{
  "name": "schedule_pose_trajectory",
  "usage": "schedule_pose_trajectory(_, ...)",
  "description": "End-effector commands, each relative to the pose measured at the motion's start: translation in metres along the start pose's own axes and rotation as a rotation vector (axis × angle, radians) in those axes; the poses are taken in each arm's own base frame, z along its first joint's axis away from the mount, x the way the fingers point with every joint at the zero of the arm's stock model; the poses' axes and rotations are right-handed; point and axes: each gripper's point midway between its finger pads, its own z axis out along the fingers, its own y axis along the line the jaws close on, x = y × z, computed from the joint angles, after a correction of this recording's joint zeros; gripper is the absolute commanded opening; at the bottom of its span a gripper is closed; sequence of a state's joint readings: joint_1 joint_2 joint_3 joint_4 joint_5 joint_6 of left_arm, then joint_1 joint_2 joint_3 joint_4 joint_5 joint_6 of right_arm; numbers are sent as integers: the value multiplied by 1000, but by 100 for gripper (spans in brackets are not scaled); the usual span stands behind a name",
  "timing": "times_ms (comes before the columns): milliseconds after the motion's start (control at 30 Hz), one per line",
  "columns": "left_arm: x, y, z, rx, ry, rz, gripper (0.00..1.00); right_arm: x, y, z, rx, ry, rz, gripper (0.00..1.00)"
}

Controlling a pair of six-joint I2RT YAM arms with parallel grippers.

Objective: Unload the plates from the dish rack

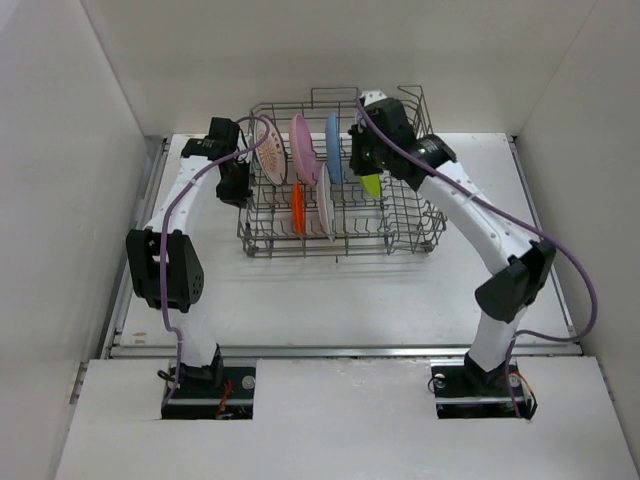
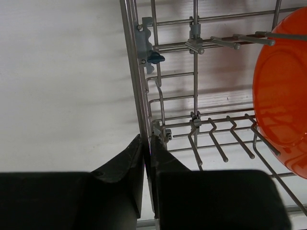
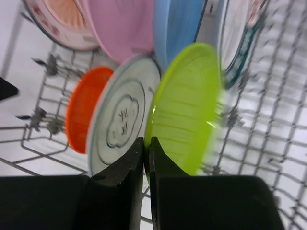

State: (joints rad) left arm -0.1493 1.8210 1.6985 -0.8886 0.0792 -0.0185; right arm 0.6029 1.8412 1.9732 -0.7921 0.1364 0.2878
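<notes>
The right gripper moves back over the tabletop between rack (image 1: 400, 215) and metal strip next. It turns and lowers to release the lime green plate, since that tabletop is bare.
The grey wire dish rack (image 1: 400, 215) stands mid-table. In it stand a red-patterned plate (image 1: 268, 150), a pink plate (image 1: 303, 148), a blue plate (image 1: 333, 148), an orange plate (image 1: 297, 208) and a white ringed plate (image 1: 325, 205). My right gripper (image 3: 147, 141) is shut on the rim of the lime green plate (image 3: 189, 105), held on edge over the rack's right half (image 1: 371, 185). A teal-lettered plate (image 3: 240, 43) stands behind it. My left gripper (image 2: 146, 143) is shut on the rack's left rim wire (image 2: 139, 96), with the orange plate (image 2: 283, 96) to its right.
White walls close in the table on the left, back and right. A metal strip (image 1: 340, 350) runs along the table's near edge. The rack's raised handle (image 1: 335, 95) stands at the back, and upright tines (image 2: 220, 139) fill its floor.
</notes>
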Motion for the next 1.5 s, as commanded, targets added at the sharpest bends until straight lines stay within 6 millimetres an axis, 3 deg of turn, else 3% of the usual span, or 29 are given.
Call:
schedule_pose_trajectory(0, 6, 0, -1, -9, 22, 15, 0, -82, 0, -94, 31, -297, -49, 0)
schedule_pose_trajectory(67, 0, 1, -6, -20, 5, 16, 0, -74, 1, -111, 62, -284, -65, 0)
schedule_pose_trajectory(167, -3, 3, -8, -30, -6, 16, 0, -40, 31, -140, 15, -246, -158, 0)
schedule_pose_trajectory(200, -6, 3, -8, -29, -16, 16, 0, -2, 52, -139, -21, -171, -231, 0)
schedule_pose_trajectory(267, -10, 4, -10, -39, -28, 16, 0, 37, 72, -153, -84, -112, -297, 0)
schedule_pose_trajectory(300, -17, 5, -15, -46, -53, 27, 0, 83, 91, -153, -122, -9, -352, 0)
schedule_pose_trajectory(400, -25, 8, -21, -64, -79, 26, 0, 149, 120, -157, -196, 143, -426, 0)
schedule_pose_trajectory(433, -29, 9, -23, -72, -90, 26, 0, 182, 134, -163, -234, 212, -480, 0)
schedule_pose_trajectory(567, -40, 13, -36, -99, -136, 34, 4, 243, 156, -152, -225, 342, -547, 0)
schedule_pose_trajectory(667, -52, 15, -49, -109, -177, 57, 10, 262, 153, -138, -189, 368, -584, 0)
schedule_pose_trajectory(733, -61, 15, -60, -117, -206, 64, 17, 279, 148, -113, -116, 372, -610, 0)
schedule_pose_trajectory(767, -61, 15, -64, -116, -215, 64, 17, 278, 150, -112, -122, 363, -604, 0)
schedule_pose_trajectory(800, -65, 17, -71, -126, -229, 72, 23, 286, 142, -95, -59, 375, -608, 0)
schedule_pose_trajectory(867, -68, 16, -80, -125, -247, 71, 28, 297, 136, -79, 1, 394, -608, 0)
schedule_pose_trajectory(1033, -71, 14, -105, -114, -307, 89, 49, 304, 145, -44, 57, 347, -587, 3)
schedule_pose_trajectory(1067, -71, 5, -111, -89, -318, 113, 53, 305, 150, -39, 48, 336, -578, 10)
schedule_pose_trajectory(1100, -71, -1, -111, -73, -317, 142, 56, 308, 149, -37, 53, 342, -582, 10)
schedule_pose_trajectory(1167, -67, -15, -120, -31, -320, 188, 62, 314, 154, -30, 29, 357, -575, 24)
schedule_pose_trajectory(1200, -67, -26, -125, 11, -326, 213, 69, 318, 152, -27, 37, 366, -582, 28)
schedule_pose_trajectory(1300, -59, -57, -138, 108, -326, 276, 77, 311, 161, -26, 18, 344, -564, 54)
schedule_pose_trajectory(1333, -55, -73, -142, 163, -320, 302, 81, 302, 166, -31, 3, 325, -549, 68)
schedule_pose_trajectory(1467, -50, -110, -155, 255, -337, 372, 91, 256, 184, -59, -87, 216, -469, 82)
